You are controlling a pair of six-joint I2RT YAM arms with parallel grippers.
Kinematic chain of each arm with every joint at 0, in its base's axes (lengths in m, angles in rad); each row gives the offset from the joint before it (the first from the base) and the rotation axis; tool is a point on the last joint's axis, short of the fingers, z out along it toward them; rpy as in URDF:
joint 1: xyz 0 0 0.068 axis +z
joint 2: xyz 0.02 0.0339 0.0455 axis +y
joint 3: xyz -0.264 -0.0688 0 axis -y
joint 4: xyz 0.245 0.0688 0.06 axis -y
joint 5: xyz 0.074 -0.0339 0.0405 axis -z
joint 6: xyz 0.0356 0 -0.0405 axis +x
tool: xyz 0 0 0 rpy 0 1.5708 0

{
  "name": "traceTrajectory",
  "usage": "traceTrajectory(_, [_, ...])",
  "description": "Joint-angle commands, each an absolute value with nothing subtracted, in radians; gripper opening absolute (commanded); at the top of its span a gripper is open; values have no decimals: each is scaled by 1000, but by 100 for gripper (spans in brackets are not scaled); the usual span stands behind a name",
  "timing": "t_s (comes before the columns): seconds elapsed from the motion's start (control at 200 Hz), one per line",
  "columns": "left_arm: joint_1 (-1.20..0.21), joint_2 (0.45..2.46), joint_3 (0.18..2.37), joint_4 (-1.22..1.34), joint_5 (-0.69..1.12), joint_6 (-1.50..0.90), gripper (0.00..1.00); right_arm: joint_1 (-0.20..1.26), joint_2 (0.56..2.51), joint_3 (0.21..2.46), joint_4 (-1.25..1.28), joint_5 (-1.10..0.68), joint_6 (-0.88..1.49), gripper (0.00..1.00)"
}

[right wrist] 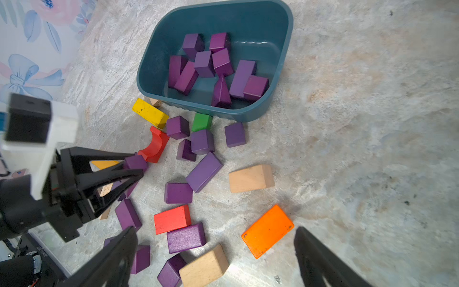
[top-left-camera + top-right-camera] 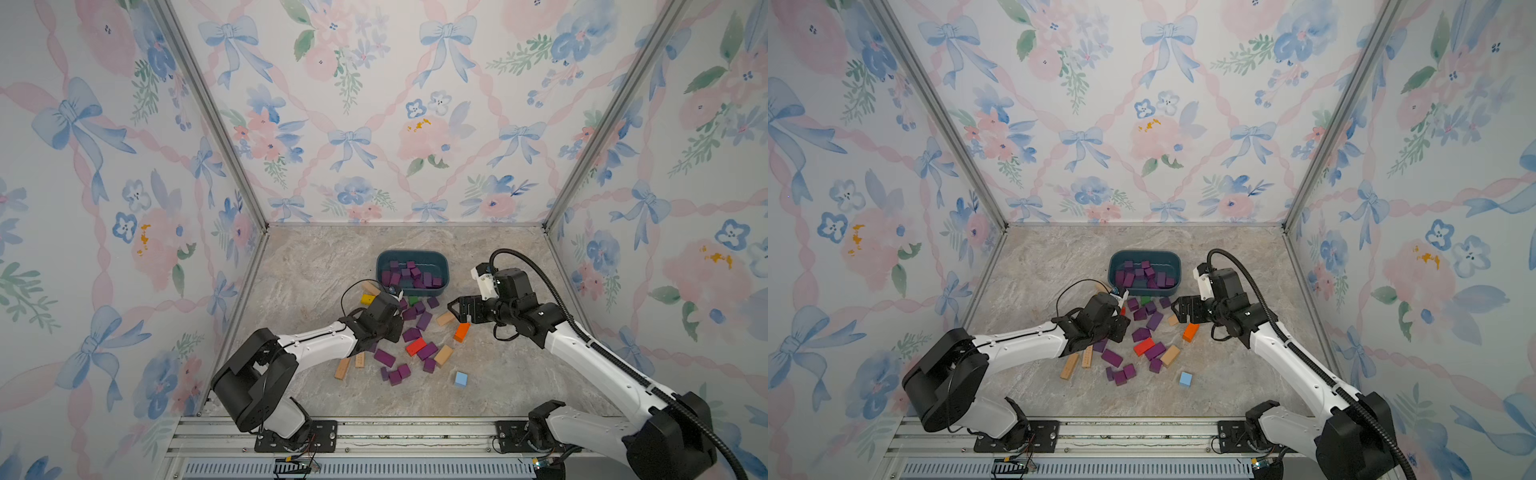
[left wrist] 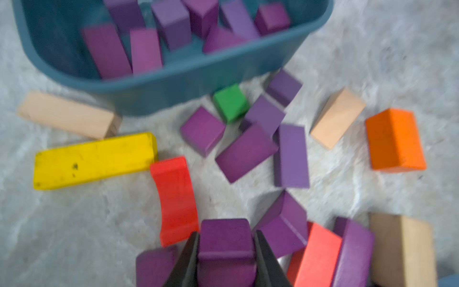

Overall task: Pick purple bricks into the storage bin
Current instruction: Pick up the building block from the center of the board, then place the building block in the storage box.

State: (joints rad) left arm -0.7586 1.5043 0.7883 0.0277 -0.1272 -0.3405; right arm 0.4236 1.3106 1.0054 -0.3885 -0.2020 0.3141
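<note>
My left gripper next lifts the small purple brick outward over the inside of the teal storage bin (image 2: pixel 411 252) (image 3: pixel 224 29) to release it, since purple bricks gather there.
My left gripper (image 3: pixel 226 234) is shut on a small purple brick (image 3: pixel 224 244), with both black fingers pressed against its sides. The right wrist view shows that grip (image 1: pixel 135 164) beside a red arch block. The teal storage bin (image 2: pixel 411 252) (image 1: pixel 285 49) stands behind the pile and holds several purple bricks (image 1: pixel 242 78). More purple bricks (image 2: pixel 424 320) (image 3: pixel 246 152) (image 1: pixel 204 171) lie loose on the floor in front of it. To the right of the pile my right gripper (image 2: pixel 455 309) (image 1: pixel 214 229) hangs open and empty, above an orange block.
Mixed in with the pile are a yellow bar (image 3: pixel 94 160), a red arch (image 3: pixel 176 198), a green cube (image 3: pixel 231 103), an orange block (image 1: pixel 267 231), a red block (image 1: pixel 172 219) and tan blocks (image 1: pixel 250 178). A light blue cube (image 2: pixel 461 379) sits apart, nearer the front. Walls close in three sides.
</note>
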Motion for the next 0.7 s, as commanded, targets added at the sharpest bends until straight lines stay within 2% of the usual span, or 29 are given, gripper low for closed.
traceTrajectory(0.0, [-747, 1530, 886, 27, -152, -284, 27, 402, 1305, 1017, -405, -204, 321, 97])
traceTrajectory(0.36, [-713, 1790, 1229, 29, -115, -193, 27, 354, 1261, 961, -414, -198, 327, 97])
traceTrajectory(0.69, [-706, 2063, 1519, 27, -74, -174, 27, 322, 1300, 957, -419, -238, 302, 97])
